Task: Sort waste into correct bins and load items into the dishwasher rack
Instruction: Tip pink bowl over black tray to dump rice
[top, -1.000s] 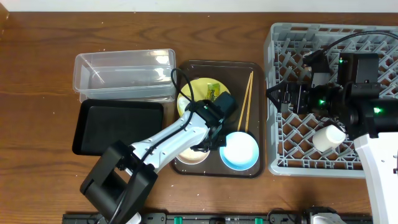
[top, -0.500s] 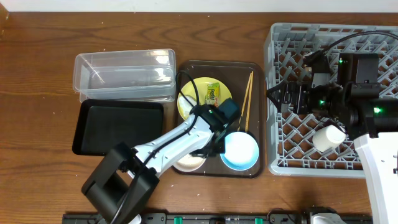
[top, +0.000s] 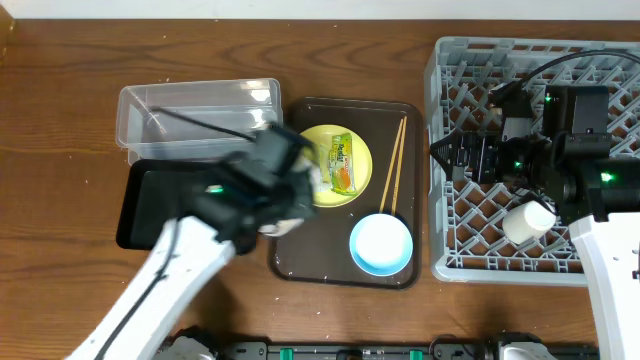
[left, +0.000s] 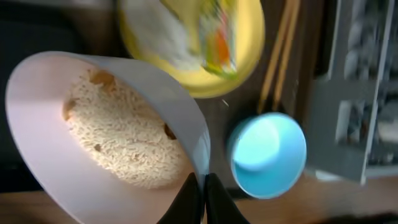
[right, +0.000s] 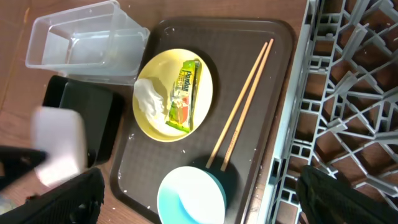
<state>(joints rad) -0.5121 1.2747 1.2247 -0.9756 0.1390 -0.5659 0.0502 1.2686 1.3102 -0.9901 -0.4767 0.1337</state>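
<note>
My left gripper should tip the rice into the black tray, return, lower and release, as the serving tray's bare spot beside the light-blue bowl lies below it.
My left gripper (left: 203, 186) is shut on the rim of the white bowl (left: 37, 118), which holds pale rice scraps (left: 118, 143) and is tilted. In the overhead view the left gripper (top: 285, 185) is blurred, at the serving tray's left edge beside the black tray (top: 170, 205). The yellow plate (top: 360, 150) carries the snack wrapper (top: 343, 163) and the white tissue (right: 149, 96). The chopsticks (top: 392, 165) and the light-blue bowl (top: 381, 243) lie on the serving tray. My right gripper (right: 202, 186) is open and empty over the rack's left edge. The white cup (top: 528, 222) lies in the rack (top: 470, 60).
The clear tub (top: 200, 120) stands behind the black tray and looks empty. The dark-brown serving tray (top: 300, 262) sits between the bins and the rack. The right arm's body covers much of the rack's right half.
My left arm has lifted the white bowl off the serving tray and swung it left toward the black tray, uncovering the yellow plate. The right arm has not moved.
</note>
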